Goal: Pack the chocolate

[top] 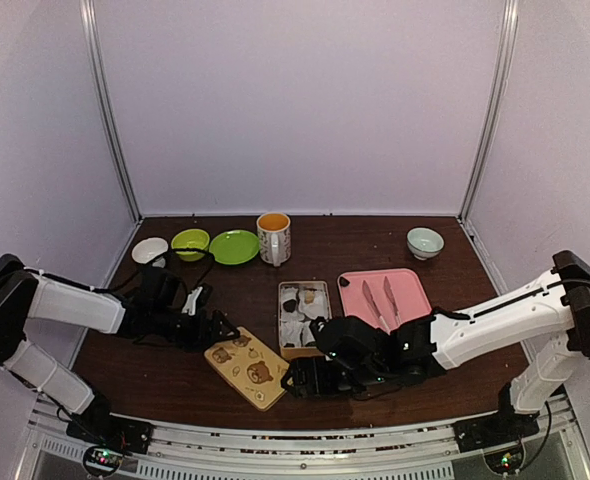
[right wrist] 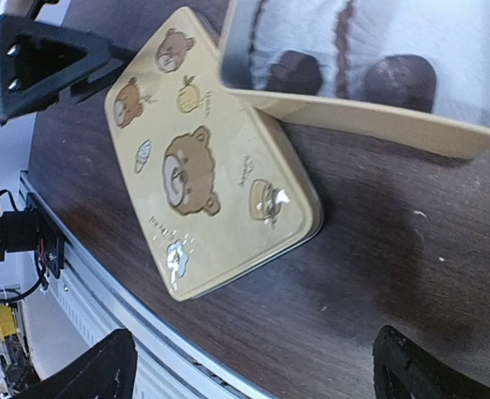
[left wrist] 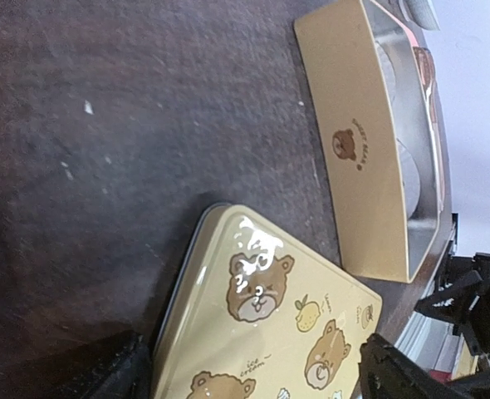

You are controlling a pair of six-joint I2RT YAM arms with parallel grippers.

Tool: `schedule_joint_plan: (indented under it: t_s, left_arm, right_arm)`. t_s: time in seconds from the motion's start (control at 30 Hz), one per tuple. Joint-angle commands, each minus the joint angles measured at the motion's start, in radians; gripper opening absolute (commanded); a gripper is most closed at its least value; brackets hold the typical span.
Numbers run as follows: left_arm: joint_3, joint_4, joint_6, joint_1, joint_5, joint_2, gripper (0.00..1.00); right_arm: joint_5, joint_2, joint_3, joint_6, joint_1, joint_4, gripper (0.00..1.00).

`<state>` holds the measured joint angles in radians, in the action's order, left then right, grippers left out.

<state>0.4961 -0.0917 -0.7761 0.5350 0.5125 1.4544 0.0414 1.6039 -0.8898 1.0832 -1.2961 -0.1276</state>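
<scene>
The robot's left gripper next moves to the right in the top view and closes on the lid's short end (top: 216, 350) (left wrist: 181, 307), as neither gripper is holding the lid yet.
Several small dark brown chocolates (top: 291, 305) sit in white paper cups inside the open tan tin base (top: 322, 291). In the right wrist view two lumps (right wrist: 299, 72) show inside the base (right wrist: 369, 126). The bear-printed lid (top: 246, 367) lies flat in front of the base. My left gripper (top: 218, 330) is open and low at the lid's left corner; the lid (left wrist: 262, 316) lies between its fingers (left wrist: 399, 374). My right gripper (top: 293, 381) is open and empty, low at the lid's right edge (right wrist: 212, 158), with bare table between its fingers (right wrist: 428, 370).
A pink tray (top: 412, 283) with two pieces of cutlery (top: 380, 300) lies right of the tin. At the back stand a white bowl (top: 150, 250), a green bowl (top: 190, 241), a green plate (top: 234, 246), a mug (top: 273, 238) and a pale bowl (top: 425, 242). The table's front rail (right wrist: 87, 274) is close.
</scene>
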Motion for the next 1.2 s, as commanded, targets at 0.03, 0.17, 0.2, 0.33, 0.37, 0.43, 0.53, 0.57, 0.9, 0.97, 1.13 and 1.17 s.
schedule_joint_plan:
  t_s: [0.03, 0.17, 0.2, 0.33, 0.37, 0.43, 0.53, 0.57, 0.9, 0.97, 1.13, 1.17]
  left_arm:
    - [-0.112, 0.071, -0.171, 0.093, -0.029, -0.024, 0.90]
    - [-0.169, 0.057, -0.236, 0.124, -0.042, -0.128, 0.90]
    - [-0.171, 0.073, -0.237, 0.129, -0.040, -0.148, 0.90]
    - [-0.141, 0.223, -0.176, 0.134, -0.088, -0.207, 0.92]
    - [-0.128, 0.270, -0.157, 0.134, -0.120, -0.214, 0.93]
    - [-0.105, 0.329, -0.123, 0.134, -0.169, -0.212, 0.94]
    - [-0.072, 0.345, -0.085, 0.135, -0.183, -0.167, 0.94]
    - [-0.056, 0.350, -0.071, 0.134, -0.184, -0.139, 0.94]
    - [0.033, 0.318, 0.061, 0.134, -0.095, 0.050, 0.91]
    - [0.018, 0.276, 0.052, 0.135, -0.057, 0.066, 0.89]
    - [-0.031, 0.173, -0.002, 0.134, 0.014, 0.047, 0.86]
    - [-0.040, 0.154, -0.014, 0.134, 0.028, 0.040, 0.85]
  right_arm:
    - [-0.050, 0.014, 0.034, 0.122, -0.001, 0.090, 1.00]
    - [-0.025, 0.043, 0.060, 0.191, -0.002, 0.157, 1.00]
    - [-0.017, 0.048, 0.072, 0.214, -0.001, 0.184, 1.00]
    - [0.003, 0.062, 0.088, 0.275, -0.003, 0.222, 0.99]
    - [0.001, 0.063, 0.082, 0.284, -0.002, 0.206, 0.99]
    - [-0.008, 0.070, 0.059, 0.295, -0.002, 0.159, 0.99]
    - [-0.011, 0.096, 0.015, 0.314, -0.002, 0.083, 0.99]
    - [-0.005, 0.105, 0.011, 0.323, -0.002, 0.081, 0.99]
    - [0.023, 0.198, 0.004, 0.420, -0.002, 0.176, 0.96]
    - [0.022, 0.200, 0.017, 0.423, 0.001, 0.226, 0.95]
    - [-0.003, 0.172, 0.096, 0.442, 0.012, 0.370, 0.94]
    - [-0.013, 0.160, 0.117, 0.448, 0.013, 0.401, 0.93]
